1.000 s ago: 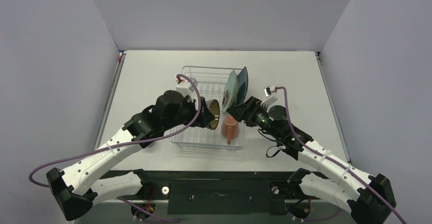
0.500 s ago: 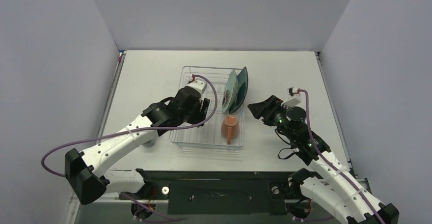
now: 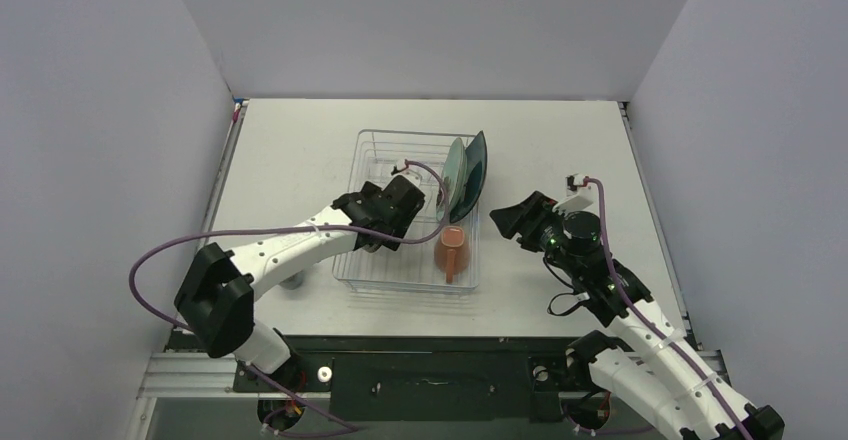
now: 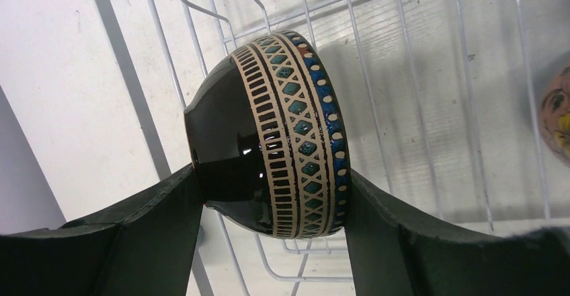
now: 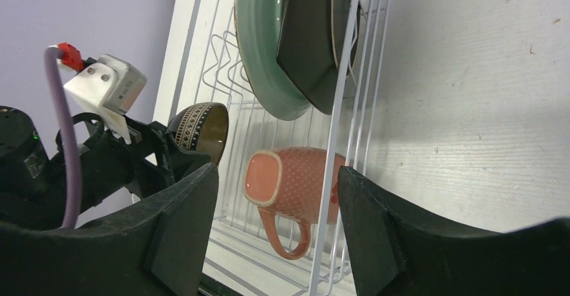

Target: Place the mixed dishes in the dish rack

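The dark bowl will next go down into the rack (image 3: pixel 372 148) with my left gripper, which will let it go on the bare bottom wires beside the salmon-orange mug. That part of the rack is empty.
The dish rack (image 3: pixel 372 148) stands mid-table. The pale teal round plate (image 3: pixel 455 175) and the dark teal squarish plate (image 3: pixel 477 163) stand upright in its right slots. The salmon-orange mug (image 3: pixel 452 250) stands upside down in the near right corner. My left gripper (image 3: pixel 405 222) reaches into the rack. In the left wrist view it (image 4: pixel 271 181) is shut on the black patterned bowl (image 4: pixel 269 134), held on edge just above the wires. My right gripper (image 3: pixel 497 218) is open and empty, outside the rack's right wall. Its wrist view (image 5: pixel 277 175) shows the mug (image 5: pixel 296 181) and the bowl (image 5: pixel 201 128).
A grey shape (image 3: pixel 291 282), perhaps the grey-blue mug, peeks out under my left arm left of the rack. White table (image 3: pixel 290 150) lies left and behind the rack and also right of it (image 3: pixel 590 150). Grey walls close in three sides.
My left gripper has carried the bowl down into the rack, and the bowl is now hidden from above. My right gripper has drawn back from the mug to outside the rack's right wall.
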### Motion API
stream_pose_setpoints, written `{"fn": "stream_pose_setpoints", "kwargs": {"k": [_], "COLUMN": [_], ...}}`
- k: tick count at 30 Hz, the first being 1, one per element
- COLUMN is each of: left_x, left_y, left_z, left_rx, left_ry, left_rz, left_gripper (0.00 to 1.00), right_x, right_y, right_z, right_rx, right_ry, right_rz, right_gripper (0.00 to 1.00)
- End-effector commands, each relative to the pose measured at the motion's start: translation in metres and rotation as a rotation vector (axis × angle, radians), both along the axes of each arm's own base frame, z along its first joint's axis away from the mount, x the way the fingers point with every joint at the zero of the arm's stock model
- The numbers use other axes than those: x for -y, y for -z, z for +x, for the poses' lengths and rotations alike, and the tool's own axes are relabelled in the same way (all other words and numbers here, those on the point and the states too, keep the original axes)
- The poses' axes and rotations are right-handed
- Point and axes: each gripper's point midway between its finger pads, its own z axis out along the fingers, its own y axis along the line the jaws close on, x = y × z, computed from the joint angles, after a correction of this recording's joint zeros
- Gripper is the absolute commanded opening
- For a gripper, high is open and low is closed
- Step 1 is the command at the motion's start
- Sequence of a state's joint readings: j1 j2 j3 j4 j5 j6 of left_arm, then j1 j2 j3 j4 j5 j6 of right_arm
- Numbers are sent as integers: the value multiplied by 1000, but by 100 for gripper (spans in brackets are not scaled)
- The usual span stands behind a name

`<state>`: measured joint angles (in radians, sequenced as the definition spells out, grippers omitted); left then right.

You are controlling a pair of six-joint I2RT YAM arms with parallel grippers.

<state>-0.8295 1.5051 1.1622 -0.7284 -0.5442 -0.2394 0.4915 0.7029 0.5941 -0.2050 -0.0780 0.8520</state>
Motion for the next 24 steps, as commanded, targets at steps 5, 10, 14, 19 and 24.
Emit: {"fn": "stream_pose_setpoints", "kwargs": {"k": [5,10,14,19,24], "left_x": [6,8,4,8,10], "left_y": [-15,-12,-7,0,8], "left_z": [33,39,41,38,35], "left_rx": [118,122,117,96,67], "left_ry": [-33,-43,-61,-49,-38], "left_rz": [38,64,110,130,143], "left_gripper": [0,0,0,2,15], "right_x": [8,9,10,10,11], "right_y": [-16,-15,-13,-8,-5], "right_z": [4,4,6,5,6], "right_rx": [50,48,45,38,33], "right_ry": [20,17,17,12,12], "right_rz": [-4,-2,-4,-2,3], "right_gripper": [61,61,60,60,60]}}
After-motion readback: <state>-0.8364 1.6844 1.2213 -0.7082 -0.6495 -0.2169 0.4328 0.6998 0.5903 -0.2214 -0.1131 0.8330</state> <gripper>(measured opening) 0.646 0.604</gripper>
